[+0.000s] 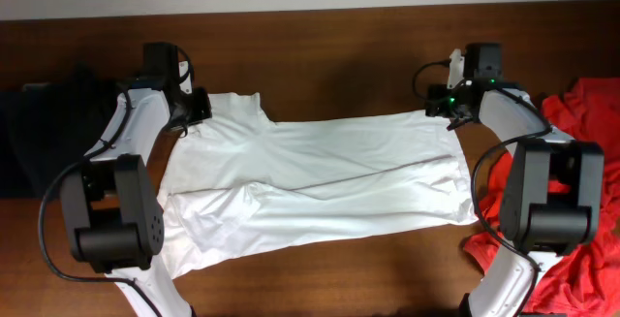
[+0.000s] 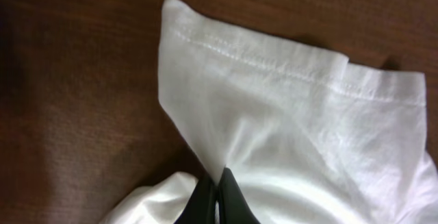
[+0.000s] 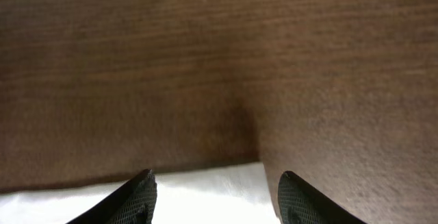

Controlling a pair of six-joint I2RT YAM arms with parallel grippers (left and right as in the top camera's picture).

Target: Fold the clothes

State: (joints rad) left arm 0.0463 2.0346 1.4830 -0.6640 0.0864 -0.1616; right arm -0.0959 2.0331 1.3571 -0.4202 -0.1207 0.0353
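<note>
The T-shirt's far part is still unfolded and the T-shirt's near folded layer [image 1: 211, 207] is back of my left gripper, so I will lift the far part, carry it back over that layer and release it.
A white T-shirt [image 1: 310, 176] lies spread across the brown table, partly folded along its length. My left gripper [image 1: 190, 118] is shut on the shirt's far left part, near the sleeve. In the left wrist view the black fingers [image 2: 219, 183] pinch a fold of white cloth [image 2: 287, 114] with a stitched hem above. My right gripper [image 1: 451, 113] is open over the shirt's far right corner. In the right wrist view its two fingers [image 3: 215, 186] straddle the white corner [image 3: 205, 196], apart from it.
A red garment [image 1: 581, 162] lies heaped at the table's right edge, beside my right arm. A dark garment [image 1: 39, 133] lies at the far left. The table [image 1: 329, 46] runs to a pale wall at the back.
</note>
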